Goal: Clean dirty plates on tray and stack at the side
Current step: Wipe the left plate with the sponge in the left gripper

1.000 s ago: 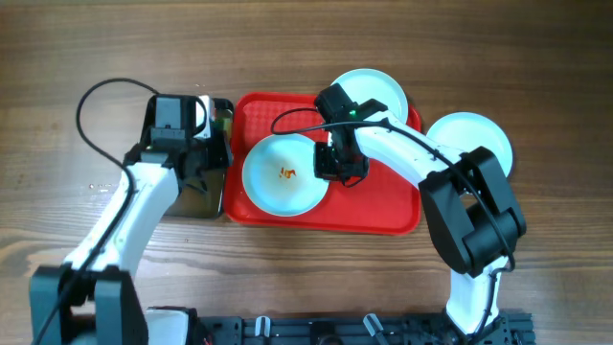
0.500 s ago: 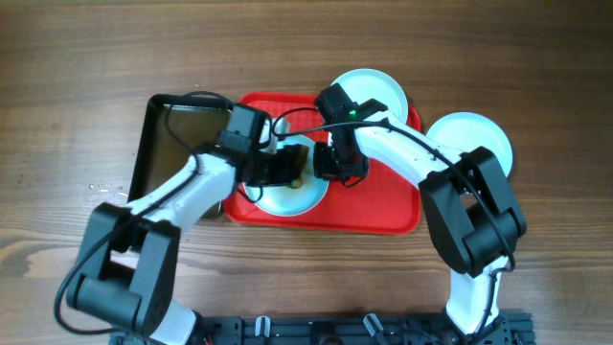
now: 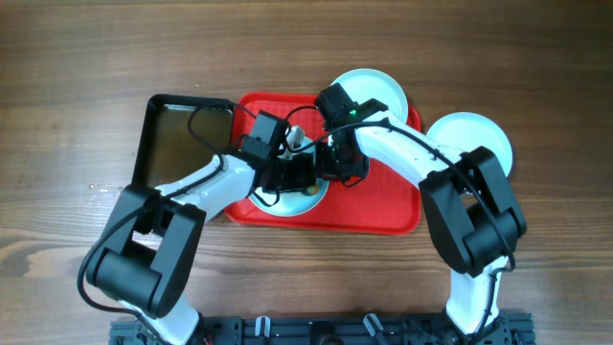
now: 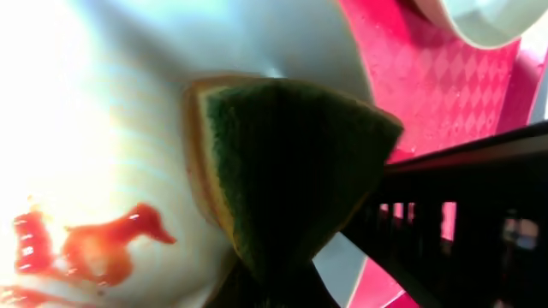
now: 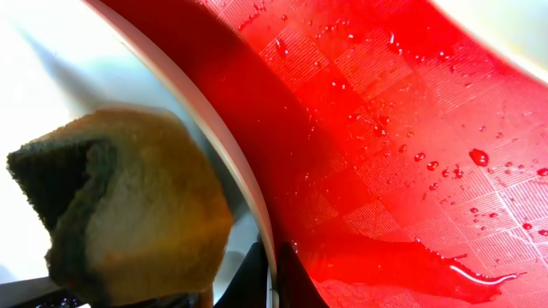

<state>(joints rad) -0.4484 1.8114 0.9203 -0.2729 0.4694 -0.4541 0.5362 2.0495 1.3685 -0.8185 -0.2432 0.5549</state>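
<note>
I will next lift my left gripper off the plate, cross left in the overhead view over the black tray (image 3: 184, 146) of water, then lower it and release the sponge.
A dirty plate (image 3: 278, 196) lies on the left half of the red tray (image 3: 383, 206), mostly covered by both grippers. My left gripper (image 3: 302, 177) is shut on a green and yellow sponge (image 4: 291, 171) and presses it onto the plate (image 4: 111, 111) beside an orange-red smear (image 4: 86, 252). My right gripper (image 3: 337, 168) is shut on the plate's right rim (image 5: 231, 162); the sponge (image 5: 128, 205) shows just inside it. A second plate (image 3: 374, 88) sits at the tray's far edge. A third plate (image 3: 474, 134) lies on the table right of the tray.
A black tray (image 3: 177, 134) stands left of the red tray, without the sponge. Water drops lie on the red tray's base (image 5: 411, 128). Bare wooden table (image 3: 77, 77) surrounds both trays.
My left gripper took the sponge from the black tray and moved right onto the dirty plate. The right gripper has stayed on the plate's rim.
</note>
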